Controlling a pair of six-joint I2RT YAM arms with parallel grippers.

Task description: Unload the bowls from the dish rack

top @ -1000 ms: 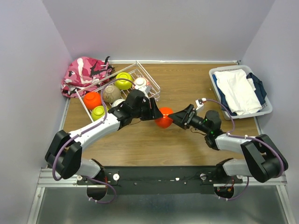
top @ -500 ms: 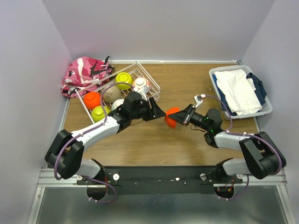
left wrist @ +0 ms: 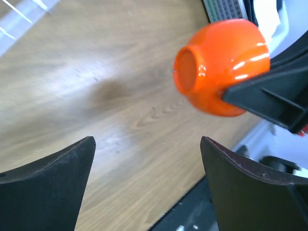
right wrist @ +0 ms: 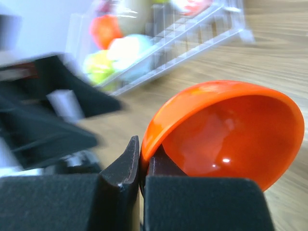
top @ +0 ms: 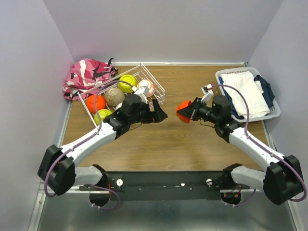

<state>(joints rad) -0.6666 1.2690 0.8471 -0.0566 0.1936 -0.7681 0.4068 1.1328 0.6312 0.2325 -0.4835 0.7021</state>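
My right gripper is holding the orange bowl tipped, so next it should tilt downward to level the bowl. Then it should bring the bowl down onto the bare wooden table below the gripper and release it.
An orange bowl [top: 183, 111] hangs above the wooden table, tipped on its side, with my right gripper [top: 190, 113] shut on its rim. The right wrist view shows the rim pinched between the fingers [right wrist: 130, 159], with the orange bowl [right wrist: 231, 130] glossy inside. My left gripper [top: 161, 115] stands open and empty a short way left of it; in its own view the orange bowl [left wrist: 216, 62] floats beyond the left gripper [left wrist: 147, 144]. The white wire dish rack [top: 153, 77] behind holds lime-green [top: 126, 83], white-and-red [top: 146, 87], tan [top: 114, 96], orange [top: 95, 102] and lime-green [top: 101, 115] bowls.
A pink camouflage bag [top: 86, 77] lies against the left wall behind the rack. A white plastic basket [top: 226, 74] of clothes sits at the back right, close behind my right arm. Grey walls close in the table on three sides.
The left gripper let go of the orange bowl and opened. The right gripper shut on its rim and carried it right and back, while the left gripper drew back a little.
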